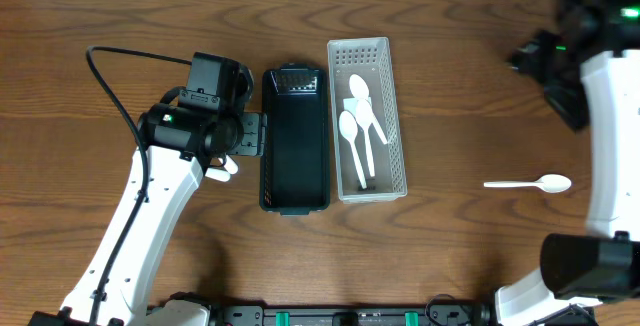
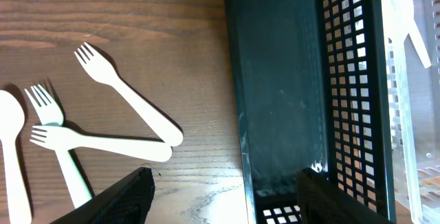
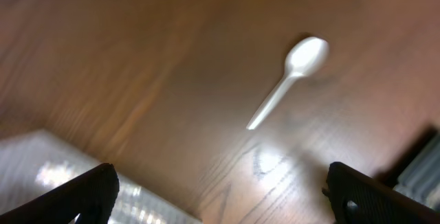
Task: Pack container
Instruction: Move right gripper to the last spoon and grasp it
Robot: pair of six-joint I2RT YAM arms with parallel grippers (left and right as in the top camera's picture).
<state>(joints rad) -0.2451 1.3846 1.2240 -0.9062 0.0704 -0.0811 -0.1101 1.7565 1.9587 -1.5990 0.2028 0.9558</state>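
The loose white spoon is outside the white container that holds the other spoons, so my right gripper will move down onto the spoon's neck, between its bowl and handle.
A black mesh container [image 1: 295, 138] lies empty beside a white mesh container [image 1: 368, 116] that holds three white spoons [image 1: 360, 126]. My left gripper [image 1: 252, 134] hangs open over the black container's left wall [image 2: 237, 114], one finger [image 2: 127, 198] above the wood and the other over the black floor. Three white forks [image 2: 103, 138] and part of a spoon [image 2: 10, 155] lie on the table left of it. Far to the right, my right gripper [image 3: 220, 196] is open and holds nothing. A loose white spoon [image 3: 292, 76] lies on the wood ahead of it, also visible from overhead [image 1: 530, 183].
The white container's corner [image 3: 62, 172] shows at the lower left of the right wrist view. The right arm [image 1: 600, 116] stands along the table's right edge. The left arm's cable [image 1: 115, 91] loops over the left side of the table.
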